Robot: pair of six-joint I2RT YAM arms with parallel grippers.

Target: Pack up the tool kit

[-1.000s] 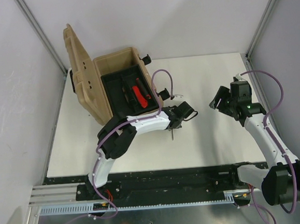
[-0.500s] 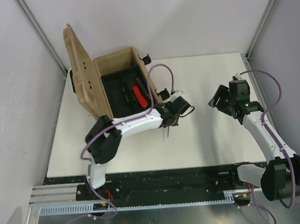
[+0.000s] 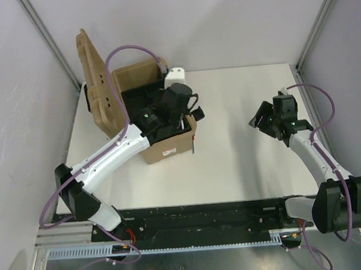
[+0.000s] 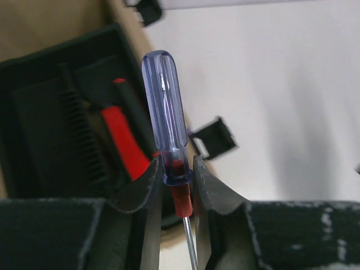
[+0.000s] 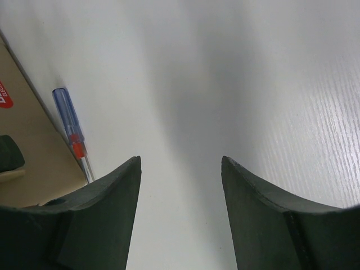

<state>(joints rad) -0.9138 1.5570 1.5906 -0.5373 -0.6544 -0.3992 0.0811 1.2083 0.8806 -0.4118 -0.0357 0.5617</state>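
Note:
Next, my left gripper goes down toward the left in the top view and releases the collar, as the tray's empty lid-side strip [image 3: 135, 103] [image 4: 39, 132] lies below it there.
The tan toolbox [image 3: 166, 150] stands open at the back left, its lid [image 3: 98, 79] raised. My left gripper [image 3: 180, 110] hangs over the box's right side. In the left wrist view the left gripper [image 4: 175, 163] is shut on the collar of a blue-red screwdriver [image 4: 166, 107], held above the black inner tray [image 4: 39, 124], where a red-handled tool [image 4: 121, 138] lies. My right gripper [image 3: 260, 119] is open and empty over the table [image 3: 245, 161]; its wrist view shows it [image 5: 180, 160] apart from a blue-red screwdriver [image 5: 66, 115] beside the toolbox wall [image 5: 34, 157].
A black latch [image 4: 216, 138] sticks out from the toolbox's right wall, and another [image 3: 176, 69] at its far corner. Grey walls and metal posts enclose the table on three sides. Purple cables loop off both arms.
My left arm has swung from the table right of the toolbox up and left over the open box, still holding the screwdriver. My right arm has barely moved.

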